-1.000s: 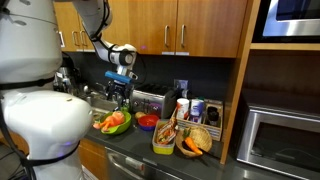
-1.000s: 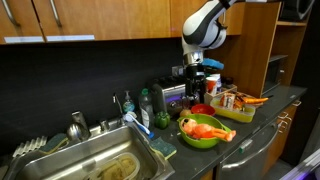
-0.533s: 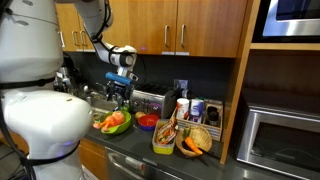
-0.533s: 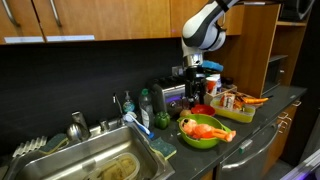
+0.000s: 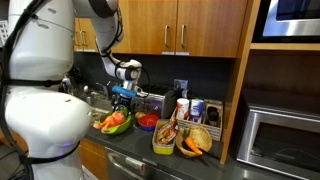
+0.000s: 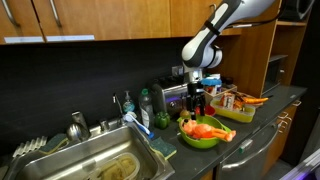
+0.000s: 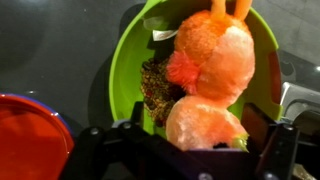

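I will next lower my gripper into the green bowl [image 7: 125, 60] and close it around the plush's lower rounded part [image 7: 200, 122], because that part of the plush is between its two open fingers.
A green bowl [image 7: 125, 60] holds an orange plush toy [image 7: 212, 55] with a brown speckled item beside it. The bowl stands on the counter in both exterior views [image 5: 113, 128] [image 6: 200, 141]. My gripper [image 7: 200, 135] hangs just above the bowl, its two dark fingers spread wide on either side of the plush's lower rounded part. The fingers are open and do not press on the plush. In both exterior views the gripper [image 5: 122, 103] [image 6: 197, 113] points down right over the bowl.
A red bowl [image 7: 30, 135] [image 5: 147, 122] sits next to the green one. A yellow-green container [image 5: 163, 140] [image 6: 232, 110] with food stands farther along. A toaster [image 6: 170, 95], a sink [image 6: 90, 160], bottles and a microwave [image 5: 280, 140] are nearby.
The arm has lowered, bringing the gripper down over the green bowl. The bowl and its contents have not moved.
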`<state>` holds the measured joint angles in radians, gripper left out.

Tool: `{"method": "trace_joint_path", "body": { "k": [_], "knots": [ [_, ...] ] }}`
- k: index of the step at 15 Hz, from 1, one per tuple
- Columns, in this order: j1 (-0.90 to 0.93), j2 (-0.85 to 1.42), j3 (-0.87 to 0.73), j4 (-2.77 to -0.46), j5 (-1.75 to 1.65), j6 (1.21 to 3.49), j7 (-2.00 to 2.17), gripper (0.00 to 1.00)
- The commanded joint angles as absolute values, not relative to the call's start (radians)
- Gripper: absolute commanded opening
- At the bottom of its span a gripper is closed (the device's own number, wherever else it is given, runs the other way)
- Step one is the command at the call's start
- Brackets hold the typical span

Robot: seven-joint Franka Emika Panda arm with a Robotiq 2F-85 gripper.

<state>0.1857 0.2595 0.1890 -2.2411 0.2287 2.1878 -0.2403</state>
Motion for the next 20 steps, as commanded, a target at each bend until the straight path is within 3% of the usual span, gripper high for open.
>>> {"method": "trace_joint_path", "body": {
  "k": [1, 16, 17, 20],
  "knots": [
    [0.163, 0.344, 0.2, -2.202, 0.221, 2.216, -0.275, 1.0],
    [0.156, 0.44, 0.235, -2.126, 0.238, 2.192, -0.267, 1.0],
    [0.152, 0.453, 0.236, -2.119, 0.246, 2.177, -0.269, 0.75],
    [0.145, 0.476, 0.235, -2.105, 0.258, 2.148, -0.266, 0.62]
  ]
}}
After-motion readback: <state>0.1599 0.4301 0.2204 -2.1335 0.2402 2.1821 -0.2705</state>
